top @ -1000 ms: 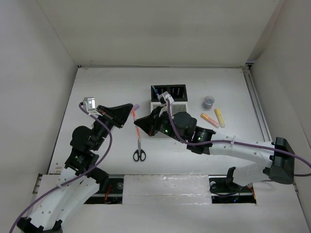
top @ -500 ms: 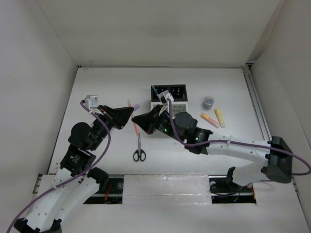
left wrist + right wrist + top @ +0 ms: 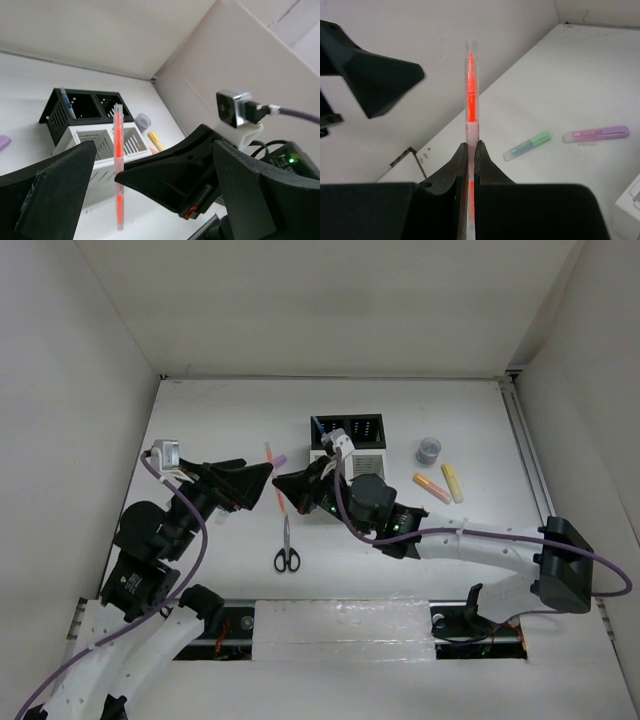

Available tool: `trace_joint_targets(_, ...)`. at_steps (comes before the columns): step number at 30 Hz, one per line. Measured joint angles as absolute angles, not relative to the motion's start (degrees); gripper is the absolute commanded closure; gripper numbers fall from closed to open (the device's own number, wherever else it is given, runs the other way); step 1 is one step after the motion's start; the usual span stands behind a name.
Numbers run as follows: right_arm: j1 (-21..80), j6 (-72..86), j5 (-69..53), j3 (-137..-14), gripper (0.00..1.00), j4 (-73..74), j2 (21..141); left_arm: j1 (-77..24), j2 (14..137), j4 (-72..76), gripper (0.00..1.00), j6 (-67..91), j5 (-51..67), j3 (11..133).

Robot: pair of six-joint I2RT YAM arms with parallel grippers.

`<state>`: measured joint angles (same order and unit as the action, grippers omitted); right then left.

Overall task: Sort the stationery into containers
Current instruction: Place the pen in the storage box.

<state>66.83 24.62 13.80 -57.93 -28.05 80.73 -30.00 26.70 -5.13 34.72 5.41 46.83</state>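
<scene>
I need to first move my right gripper outward over the black box to lower the red-orange pen beside the blue pen, because that section of the box already holds a pen.
A thin red-orange pen stands upright with my right gripper shut on its lower half, above the table left of the containers. In the top view the pen sits between the two grippers. My left gripper is open wide, its fingers on either side of the pen and clear of it. The black container pair joins the white pair. A blue pen stands in the black box.
Scissors lie below the grippers. A green highlighter and a purple-pink one lie on the table under the grippers. A grey tape roll, a yellow highlighter and an orange one lie right of the containers.
My left gripper has opened and let go of the pen, and the left arm has drawn back a little. The right gripper keeps the pen, now more upright.
</scene>
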Motion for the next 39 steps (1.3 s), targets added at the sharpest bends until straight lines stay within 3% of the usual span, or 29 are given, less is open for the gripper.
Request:
trace_joint_targets(10,59.8,11.3,12.6,-58.4,1.0,-32.3,81.7,-30.0,24.8,-15.7,0.0,33.2,-4.0,50.6)
trace_joint_targets(16,46.9,-1.4,0.8,-62.8,1.0,-34.5,86.7,-30.0,23.0,-21.7,0.0,31.8,-7.5,50.5)
trace_joint_targets(25,35.4,-10.0,-15.0,-74.0,1.0,-30.9,100.1,-30.0,20.8,-22.5,0.0,30.0,-7.6,50.2)
trace_joint_targets(39,32.9,-12.7,-20.1,-76.6,1.0,-25.7,105.9,-30.0,20.1,-22.4,0.0,28.5,-4.6,49.2)
